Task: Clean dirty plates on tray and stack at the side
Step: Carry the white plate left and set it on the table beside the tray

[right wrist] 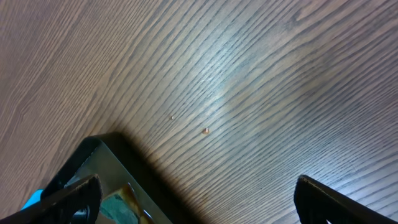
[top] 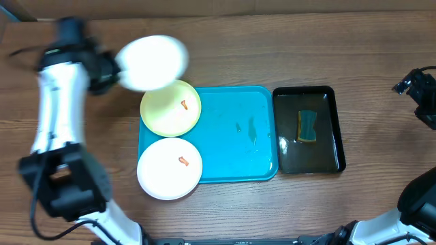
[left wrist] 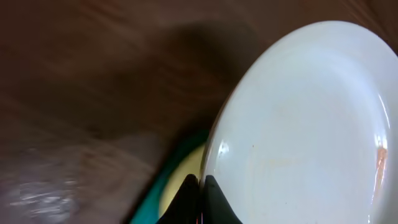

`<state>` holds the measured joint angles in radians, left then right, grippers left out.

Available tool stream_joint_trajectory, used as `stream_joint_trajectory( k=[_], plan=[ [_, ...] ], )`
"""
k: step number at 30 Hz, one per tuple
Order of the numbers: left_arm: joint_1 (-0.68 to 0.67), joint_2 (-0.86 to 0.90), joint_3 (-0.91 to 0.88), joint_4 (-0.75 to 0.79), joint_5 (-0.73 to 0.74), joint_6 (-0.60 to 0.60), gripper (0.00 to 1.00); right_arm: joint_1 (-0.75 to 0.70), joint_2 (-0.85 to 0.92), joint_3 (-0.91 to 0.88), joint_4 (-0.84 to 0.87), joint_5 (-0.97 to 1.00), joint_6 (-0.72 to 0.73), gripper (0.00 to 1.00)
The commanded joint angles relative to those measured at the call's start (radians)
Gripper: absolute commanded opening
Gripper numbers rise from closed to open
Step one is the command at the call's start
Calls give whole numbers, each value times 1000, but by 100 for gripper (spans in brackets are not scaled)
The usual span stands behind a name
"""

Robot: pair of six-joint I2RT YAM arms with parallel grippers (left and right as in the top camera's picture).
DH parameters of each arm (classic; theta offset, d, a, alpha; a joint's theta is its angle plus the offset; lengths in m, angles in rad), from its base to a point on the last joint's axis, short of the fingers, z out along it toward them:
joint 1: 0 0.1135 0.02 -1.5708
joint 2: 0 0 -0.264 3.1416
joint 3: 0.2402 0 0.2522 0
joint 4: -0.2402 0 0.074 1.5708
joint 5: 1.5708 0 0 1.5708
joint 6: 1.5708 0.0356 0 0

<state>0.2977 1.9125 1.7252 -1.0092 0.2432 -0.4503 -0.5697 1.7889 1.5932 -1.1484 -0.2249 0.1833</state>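
Note:
The plate should go left in the overhead view and down in my left gripper, and then be let go. The empty table beside the tray is below and that way.
My left gripper is shut on the rim of a white plate and holds it in the air above the tray's far left corner. In the left wrist view the white plate fills the right side, my fingers pinch its edge, and a faint orange smear shows at its right edge. A pale yellow-green plate with an orange smear lies at the far left of the turquoise tray. A second white plate with an orange smear lies at the near left. My right gripper is open and empty over bare table.
A narrow black tray holding liquid and a yellow-and-teal sponge stands right of the turquoise tray. Its corner shows in the right wrist view. Small wet marks lie on the turquoise tray's middle. Wooden table lies all around.

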Motion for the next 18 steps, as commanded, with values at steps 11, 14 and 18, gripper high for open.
stream_joint_trajectory(
  k=[11,14,18],
  plan=[
    [344,-35,-30,8,-155,116,4,-2,-12,11,3,0,3,100],
    [332,-35,-83,77,-180,160,4,-2,-12,11,3,0,3,100],
    [303,-35,-191,201,-183,182,4,-2,-12,11,3,0,3,100]
  ],
)
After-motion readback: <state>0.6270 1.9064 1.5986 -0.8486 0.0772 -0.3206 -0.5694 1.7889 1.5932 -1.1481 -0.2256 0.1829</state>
